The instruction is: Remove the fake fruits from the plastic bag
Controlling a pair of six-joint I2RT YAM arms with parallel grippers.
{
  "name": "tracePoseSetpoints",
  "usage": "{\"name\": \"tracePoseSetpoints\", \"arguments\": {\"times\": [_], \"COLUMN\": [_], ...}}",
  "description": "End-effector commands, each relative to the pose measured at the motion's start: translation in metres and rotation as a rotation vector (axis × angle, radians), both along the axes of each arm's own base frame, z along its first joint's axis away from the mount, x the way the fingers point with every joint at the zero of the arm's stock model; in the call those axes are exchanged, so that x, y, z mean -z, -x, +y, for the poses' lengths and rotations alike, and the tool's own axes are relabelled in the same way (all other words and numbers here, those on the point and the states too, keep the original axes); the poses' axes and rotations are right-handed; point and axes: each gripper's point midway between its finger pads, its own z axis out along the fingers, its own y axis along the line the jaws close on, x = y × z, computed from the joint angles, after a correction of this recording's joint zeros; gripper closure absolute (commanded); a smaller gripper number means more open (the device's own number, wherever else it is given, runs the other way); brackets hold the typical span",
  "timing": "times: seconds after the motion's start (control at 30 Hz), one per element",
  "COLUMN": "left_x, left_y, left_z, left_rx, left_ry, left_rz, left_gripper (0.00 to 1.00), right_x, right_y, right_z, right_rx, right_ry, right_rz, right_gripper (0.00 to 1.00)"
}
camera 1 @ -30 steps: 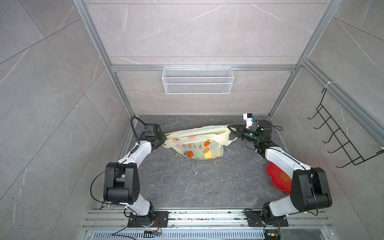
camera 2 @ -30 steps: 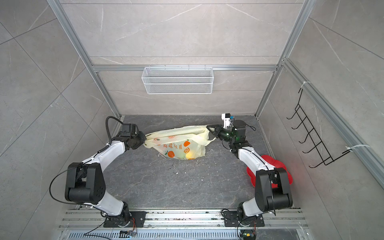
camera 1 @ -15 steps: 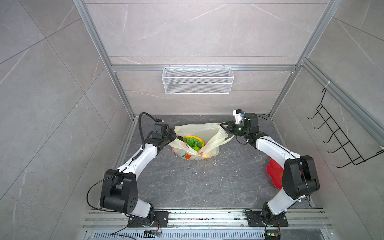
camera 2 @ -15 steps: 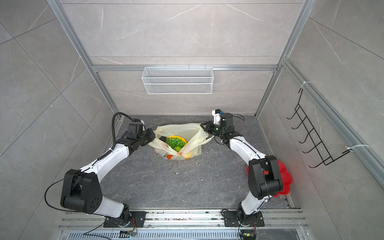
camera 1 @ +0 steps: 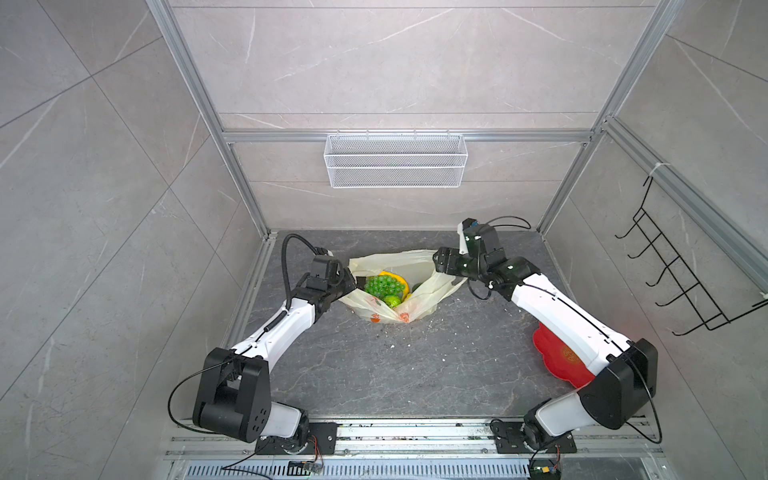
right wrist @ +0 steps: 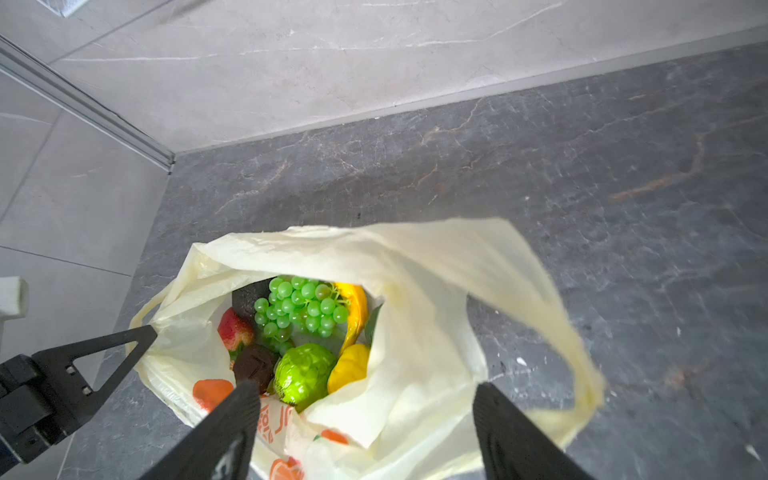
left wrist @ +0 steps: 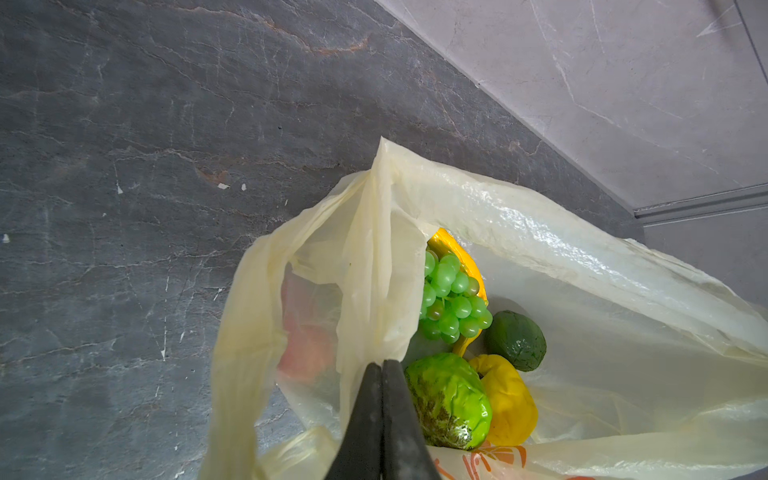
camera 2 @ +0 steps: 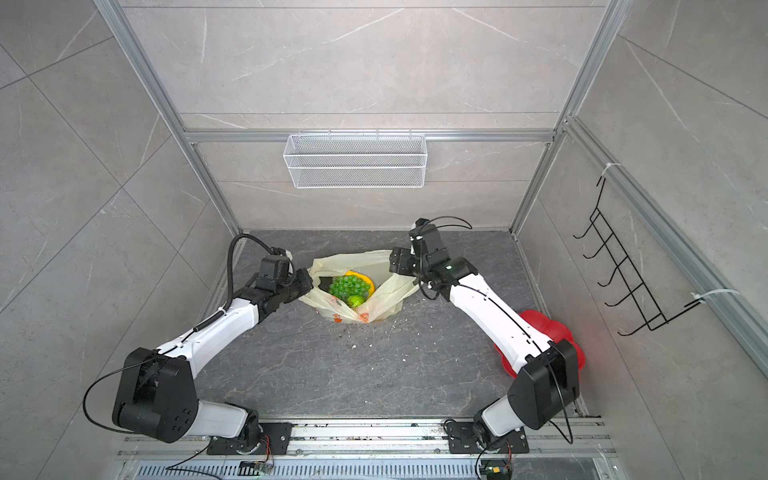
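The left gripper moves down and away from the green grape bunch next and releases the bag's rim, since the floor [camera 1: 333,313] beside the bag lies below the gripper.
The plastic bag [camera 1: 409,258] [camera 2: 365,258] sits at the back middle of the floor with its mouth spread. Inside lie the fake fruits: a green grape bunch [left wrist: 451,299] [right wrist: 301,307], a yellow banana [right wrist: 357,307], a bumpy green fruit [left wrist: 449,399] [right wrist: 303,372], a yellow citrus [left wrist: 507,399], a red strawberry [right wrist: 235,328] and dark brown pieces [right wrist: 253,365]. My left gripper [camera 1: 353,284] [left wrist: 382,365] is shut on the bag's left rim. My right gripper [camera 1: 435,262] [right wrist: 365,388] hangs open over the right rim; the loose handle [right wrist: 552,316] droops past it, blurred.
A red flower-shaped plate [camera 1: 552,357] [camera 2: 540,324] lies at the right, partly under my right arm. A white wire basket [camera 1: 395,166] hangs on the back wall and a black hook rack [camera 1: 681,282] on the right wall. White crumbs dot the floor in front of the bag.
Both grippers came inward, so the stretched bag slackened and its mouth opened. My right gripper then opened and let go of the right handle, which is dropping. The left still grips.
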Motion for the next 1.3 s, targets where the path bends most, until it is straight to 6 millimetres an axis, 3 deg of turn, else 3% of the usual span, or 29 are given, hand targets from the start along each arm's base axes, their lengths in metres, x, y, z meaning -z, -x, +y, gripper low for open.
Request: {"name": "tracePoseSetpoints", "arguments": {"times": [0.0,0.2,0.3,0.47,0.57,0.67,0.77,0.87,1.03,1.13,1.27], "left_x": [-0.016,-0.009,0.0,0.037,0.06,0.074,0.073,0.06,0.031,0.018,0.011], "left_y": [-0.002,-0.001,0.0,0.0,-0.002,-0.007,-0.016,-0.027,-0.034,-0.025,-0.006], "left_z": [0.001,0.002,0.01,0.041,0.066,0.086,0.089,0.074,0.029,0.019,0.029], "left_rx": [-0.003,-0.006,-0.027,-0.127,-0.203,-0.265,-0.276,-0.218,-0.068,-0.047,-0.096], "left_ry": [-0.003,-0.009,-0.044,0.016,0.078,0.126,0.137,0.125,0.035,-0.07,-0.188], "left_rz": [-0.072,-0.061,-0.038,0.054,0.103,0.143,0.148,0.125,0.077,0.057,0.072], "left_gripper": [1.0,1.0,1.0,1.0,1.0,1.0,1.0,1.0,1.0,0.71,0.42], "right_x": [0.038,0.08,0.09,0.094,0.101,0.111,0.114,0.112,0.104,0.1,0.099], "right_y": [0.011,-0.006,-0.012,-0.015,-0.013,-0.009,-0.004,0.0,0.002,0.004,0.007], "right_z": [-0.015,0.003,0.008,0.004,-0.008,-0.02,-0.022,-0.015,-0.006,-0.003,-0.004], "right_rx": [0.145,0.176,0.155,0.072,0.007,-0.056,-0.094,-0.135,-0.167,-0.174,-0.166], "right_ry": [0.181,0.205,0.202,-0.004,-0.196,-0.374,-0.394,-0.428,-0.41,-0.379,-0.334], "right_rz": [0.089,0.167,0.187,0.182,0.192,0.206,0.195,0.188,0.181,0.176,0.174], "right_gripper": [0.15,0.18,0.3,0.78,1.0,1.0,1.0,1.0,1.0,1.0,1.0]}}
